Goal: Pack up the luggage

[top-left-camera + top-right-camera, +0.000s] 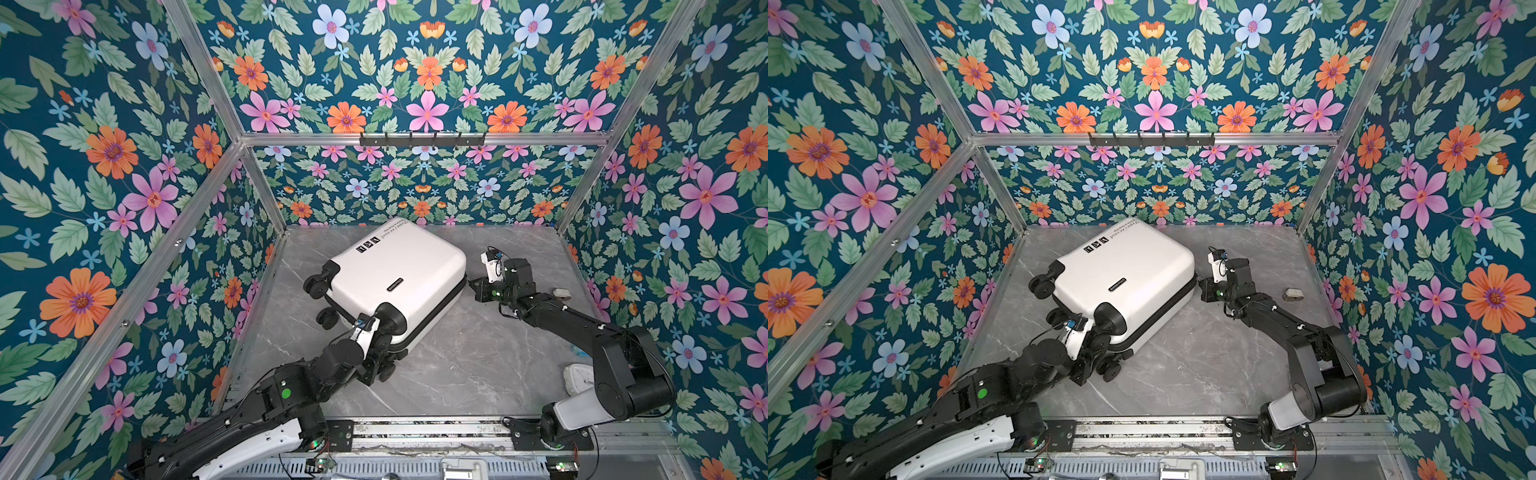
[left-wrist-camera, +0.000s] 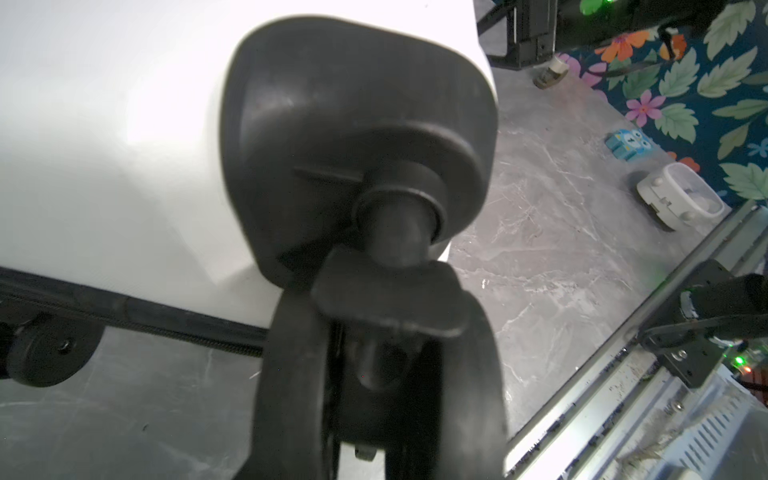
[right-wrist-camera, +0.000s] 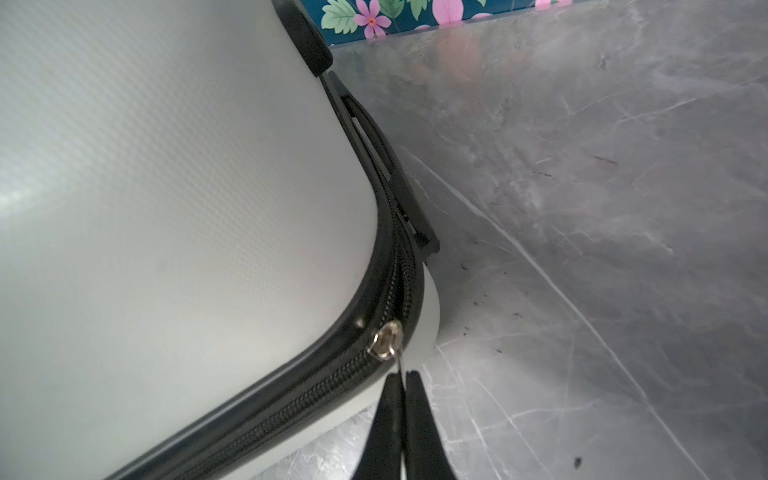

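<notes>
I will drag the suitcase by its caster wheel (image 2: 390, 299) toward the white container with my left gripper, then let the wheel go, as bare tabletop lies beside my gripper that way.
The luggage (image 1: 395, 270) (image 1: 1125, 266) is a white hard-shell suitcase that lies flat with its lid up in the middle of the table in both top views. At its near corner my left gripper (image 1: 384, 353) (image 1: 1102, 347) (image 2: 386, 374) is shut on a black caster wheel (image 2: 390, 299), under the wheel housing (image 2: 353, 124). At the right corner my right gripper (image 1: 471, 283) (image 1: 1200, 281) (image 3: 403, 376) is shut on the thin metal pull of the zipper slider (image 3: 388, 338). The zip is closed on one side of the slider and parted on the other.
A small grey object (image 1: 561, 296) (image 1: 1293, 294) lies by the right wall. A white container (image 1: 579, 378) (image 2: 681, 199) sits under the right arm, near a blue owl block (image 2: 627, 145). A black hook rail (image 1: 422, 139) hangs on the back wall.
</notes>
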Available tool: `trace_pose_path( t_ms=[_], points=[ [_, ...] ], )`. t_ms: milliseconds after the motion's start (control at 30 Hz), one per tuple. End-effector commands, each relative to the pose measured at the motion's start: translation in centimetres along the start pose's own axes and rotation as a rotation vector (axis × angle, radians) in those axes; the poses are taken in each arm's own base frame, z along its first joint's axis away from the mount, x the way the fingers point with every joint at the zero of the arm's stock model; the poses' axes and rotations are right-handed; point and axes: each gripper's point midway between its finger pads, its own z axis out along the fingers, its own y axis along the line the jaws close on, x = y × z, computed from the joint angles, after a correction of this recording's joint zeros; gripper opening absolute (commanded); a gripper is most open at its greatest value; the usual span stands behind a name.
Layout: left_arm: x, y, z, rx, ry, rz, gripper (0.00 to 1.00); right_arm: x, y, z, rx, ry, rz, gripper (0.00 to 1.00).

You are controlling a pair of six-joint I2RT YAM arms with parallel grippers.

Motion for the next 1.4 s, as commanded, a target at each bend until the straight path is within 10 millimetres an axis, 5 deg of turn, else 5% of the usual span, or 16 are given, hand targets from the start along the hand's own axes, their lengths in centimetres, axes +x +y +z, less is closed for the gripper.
trace_pose_path(
  t_ms=[0, 300, 633, 933, 1067, 1367],
  points=[
    [-3.8, 6.4, -2.8, -0.324, -0.264, -0.194, 0.0, -1.2, -2.3, -0.1, 0.122, -0.047, 0.014, 0.0],
    [-4.0, 7.4, -4.4, -0.302, -0.36, -0.28, 0.0, -1.7, -0.7, 0.1, 0.034, -0.045, -0.004, 0.0],
    [-4.6, 4.8, -1.3, -0.299, -0.221, -0.144, 0.0, 0.6, 0.6, -0.5, -0.041, 0.013, -0.001, 0.0],
    [-5.3, -1.1, 2.9, -0.09, -0.13, 0.017, 0.0, 2.1, -1.0, -0.3, 0.042, 0.065, 0.064, 0.01],
    [-5.0, -4.8, 5.4, 0.034, -0.057, 0.099, 0.0, 2.1, -2.0, -0.3, 0.09, 0.051, 0.111, 0.23],
    [-4.3, -13.5, 6.9, 0.257, 0.003, 0.265, 0.0, 2.9, -4.0, -2.2, 0.204, 0.074, 0.26, 0.45]
  ],
)
